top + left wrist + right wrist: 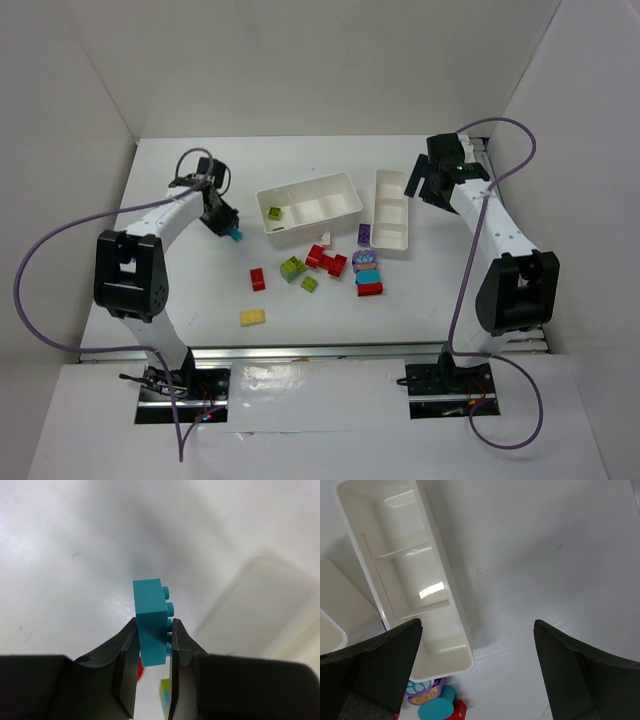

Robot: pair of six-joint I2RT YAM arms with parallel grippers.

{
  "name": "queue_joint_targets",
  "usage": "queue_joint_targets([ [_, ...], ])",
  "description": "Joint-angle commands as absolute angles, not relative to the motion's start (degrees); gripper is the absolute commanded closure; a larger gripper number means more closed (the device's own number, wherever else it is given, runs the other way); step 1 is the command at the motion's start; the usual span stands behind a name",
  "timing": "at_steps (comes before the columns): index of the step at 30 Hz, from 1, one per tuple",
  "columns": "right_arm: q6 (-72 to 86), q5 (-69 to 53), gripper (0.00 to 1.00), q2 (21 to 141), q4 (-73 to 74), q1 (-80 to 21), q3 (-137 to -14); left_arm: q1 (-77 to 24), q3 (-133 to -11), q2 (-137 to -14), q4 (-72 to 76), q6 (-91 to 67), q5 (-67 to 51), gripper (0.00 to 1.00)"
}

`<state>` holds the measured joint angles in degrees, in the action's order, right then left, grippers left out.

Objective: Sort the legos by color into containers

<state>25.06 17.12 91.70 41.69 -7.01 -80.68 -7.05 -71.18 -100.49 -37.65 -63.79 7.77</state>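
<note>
The left gripper should next lift outward and over the wider tray (345, 196), then go down into the empty middle section, because lime green fills the one beside it.
My left gripper (229, 227) is shut on a teal-blue lego (237, 236), held left of the wider white tray (345, 196). In the left wrist view the lego (151, 615) stands upright between my fingers. Two lime green legos (275, 213) lie in that tray's left compartment. The narrower tray (390, 238) stands to its right. Loose legos lie in front of the trays: red (327, 261), lime green (292, 268), yellow (252, 317), teal-blue (368, 276), purple (364, 234). My right gripper (424, 184) is open and empty beside the narrower tray (450, 605).
A single red lego (258, 279) and a small lime green one (309, 283) lie nearer the arms. A purple printed piece (422, 696), a teal-blue lego (436, 710) and a red one (458, 711) sit just below the narrower tray's near end. White walls enclose the table.
</note>
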Motion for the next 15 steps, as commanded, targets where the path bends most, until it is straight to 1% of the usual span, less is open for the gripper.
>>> queue_joint_targets([
  [1, 25.49, 19.51, 0.00, 91.05, 42.80, -7.56, -82.35, -10.89, -82.94, -95.89, -36.21, -48.72, 10.37, 0.98],
  [2, 26.01, 19.51, 0.00, 91.05, 42.80, -7.56, -82.35, -12.20, -85.40, -96.50, -35.51, -42.25, 9.33, 0.98],
  [3, 26.02, 19.51, 0.00, 91.05, 42.28, -7.56, -81.74, -14.65, -90.39, -97.46, -35.51, -39.66, 8.45, 1.00],
  [6, 26.54, 19.51, 0.00, 91.05, 42.28, -8.08, -81.74, -18.70, -97.70, -102.03, -34.99, -33.77, 4.15, 1.00],
  [9, 27.15, 19.51, 0.00, 90.45, 42.28, -8.09, -81.74, -20.91, -102.20, -107.37, -35.50, -32.52, 2.55, 1.00],
  [11, 27.16, 20.03, 0.00, 89.91, 42.28, -8.09, -81.21, -22.24, -107.73, -110.64, -38.04, -31.90, 2.03, 1.00],
  [12, 27.16, 20.74, 0.00, 89.22, 42.28, -8.09, -81.21, -23.19, -110.02, -114.31, -39.54, -31.90, 3.15, 1.00],
  [13, 27.16, 20.74, 0.00, 89.21, 42.28, -8.09, -80.69, -24.25, -114.30, -116.00, -40.68, -31.90, 3.16, 1.00],
  [15, 27.16, 21.45, 0.00, 88.59, 42.80, -8.61, -80.68, -24.78, -117.23, -118.73, -41.31, -31.90, 3.16, 1.00],
])
